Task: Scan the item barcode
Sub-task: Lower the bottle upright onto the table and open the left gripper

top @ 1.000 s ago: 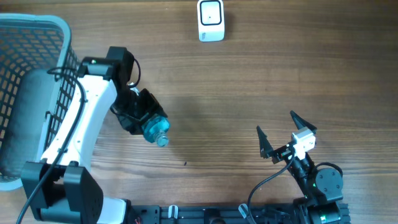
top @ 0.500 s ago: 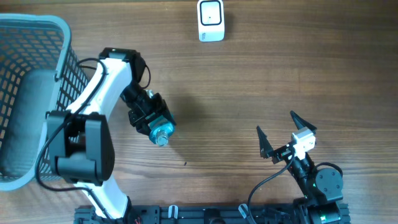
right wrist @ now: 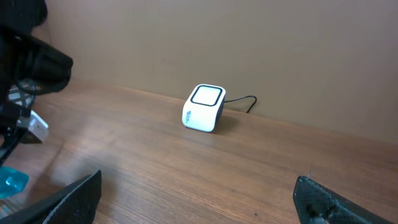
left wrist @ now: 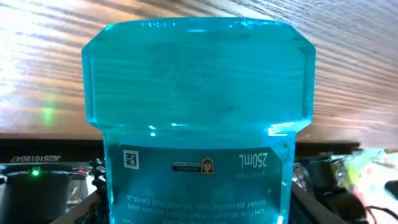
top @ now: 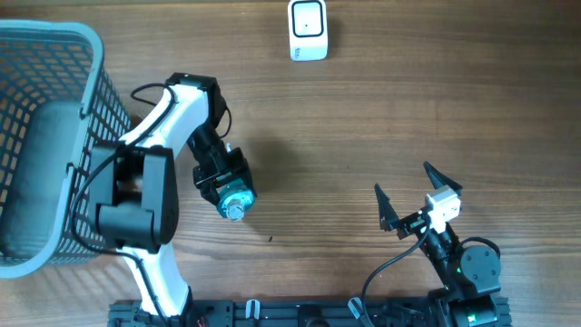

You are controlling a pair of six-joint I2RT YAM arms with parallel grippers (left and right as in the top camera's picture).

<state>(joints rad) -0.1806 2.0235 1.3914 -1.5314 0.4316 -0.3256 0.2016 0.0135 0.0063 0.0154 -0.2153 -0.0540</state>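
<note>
The item still hangs clear. My left gripper will next bring it down, base first, toward the wood of the bare tabletop below my gripper and let go of it.
The item (top: 235,201), a translucent blue-teal bottle, is held off the table left of centre, its cap end pointing at the overhead camera. My left gripper (top: 224,184) is shut on it. In the left wrist view the item (left wrist: 199,93) fills the frame with its printed label upside down, and the dark fingers (left wrist: 84,208) show only at the lower corners. A corner of the item (right wrist: 11,182) shows at the left edge of the right wrist view. My right gripper (top: 410,195) stands open at the front right with nothing between its fingers (right wrist: 78,199).
A white boxy scanner (top: 308,30) stands at the back middle of the table, also seen with its cable as the scanner (right wrist: 203,108) in the right wrist view. An empty blue-grey mesh basket (top: 54,36) fills the left side.
My left arm has swung round, carrying the item slightly right and toward the front and turning its cap end up at the overhead camera. The right arm has not moved.
</note>
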